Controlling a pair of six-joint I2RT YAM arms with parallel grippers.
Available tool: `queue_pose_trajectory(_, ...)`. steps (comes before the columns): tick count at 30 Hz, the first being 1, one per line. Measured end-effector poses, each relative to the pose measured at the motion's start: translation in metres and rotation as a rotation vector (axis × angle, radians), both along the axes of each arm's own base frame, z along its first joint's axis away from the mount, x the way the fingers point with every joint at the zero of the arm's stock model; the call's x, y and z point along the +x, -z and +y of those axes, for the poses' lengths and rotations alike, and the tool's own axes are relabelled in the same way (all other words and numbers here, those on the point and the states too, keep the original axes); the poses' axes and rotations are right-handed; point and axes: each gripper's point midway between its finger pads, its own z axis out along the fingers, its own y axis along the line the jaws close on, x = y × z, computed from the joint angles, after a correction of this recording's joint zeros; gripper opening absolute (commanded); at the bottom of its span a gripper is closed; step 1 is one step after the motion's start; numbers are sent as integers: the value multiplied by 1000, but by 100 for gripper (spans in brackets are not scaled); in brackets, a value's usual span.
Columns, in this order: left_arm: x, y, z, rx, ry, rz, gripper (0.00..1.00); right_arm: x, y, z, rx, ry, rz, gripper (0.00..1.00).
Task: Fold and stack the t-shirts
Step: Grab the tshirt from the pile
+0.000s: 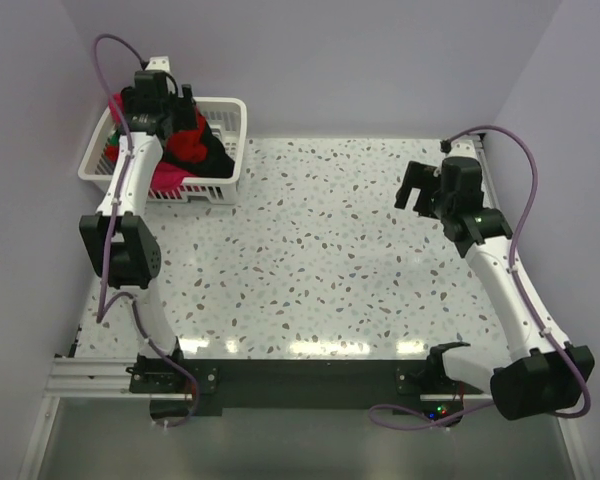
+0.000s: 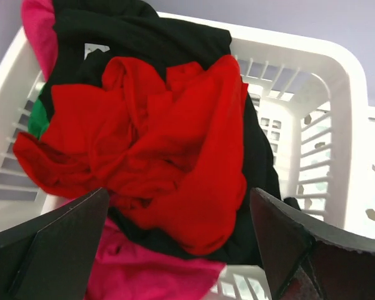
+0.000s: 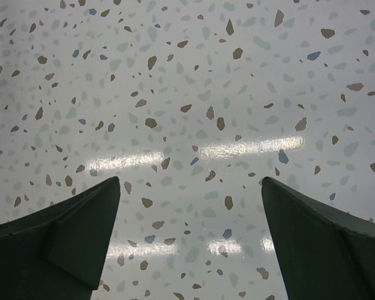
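The red t-shirt's rounded near fold [image 1: 188, 151] [image 2: 201, 215] is in the basket, and I will lower my left gripper into the basket to it next.
A crumpled red t-shirt [image 2: 169, 144] lies on top of a heap in the white lattice basket [image 2: 325, 125]. Under it are a black t-shirt [image 2: 144, 31], a magenta-pink t-shirt [image 2: 144, 269] and a sliver of green cloth [image 2: 37, 122]. My left gripper [image 2: 178, 206] is open and hovers just above the red shirt, touching nothing. In the top view the left gripper [image 1: 170, 100] is over the basket [image 1: 225, 150] at the far left, with the red shirt [image 1: 188, 145] showing beside it. My right gripper [image 1: 412, 185] is open and empty above bare tabletop at the right; it also shows in the right wrist view [image 3: 190, 187].
The speckled tabletop [image 1: 320, 240] spreads between the arms. Pale purple walls close the back and both sides. A black rail [image 1: 300, 375] runs along the near edge with both arm bases.
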Motion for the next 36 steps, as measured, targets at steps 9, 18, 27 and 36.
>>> queue_pose_trajectory(9, 30, 67, 13, -36, 24, 112, 99, 20, 8, 5, 15, 13, 42, 99)
queue_pose_trajectory(18, 36, 92, 2, -79, 66, 146, 4, 20, 5, 5, 23, 19, 45, 99)
queue_pose_trajectory(27, 16, 32, 8, -63, 25, 1, 0, 20, 5, 5, 29, 21, 44, 99)
queue_pose_trajectory(36, -67, -167, 11, -27, 6, -469, 0, 20, 5, 10, 44, -2, 46, 99)
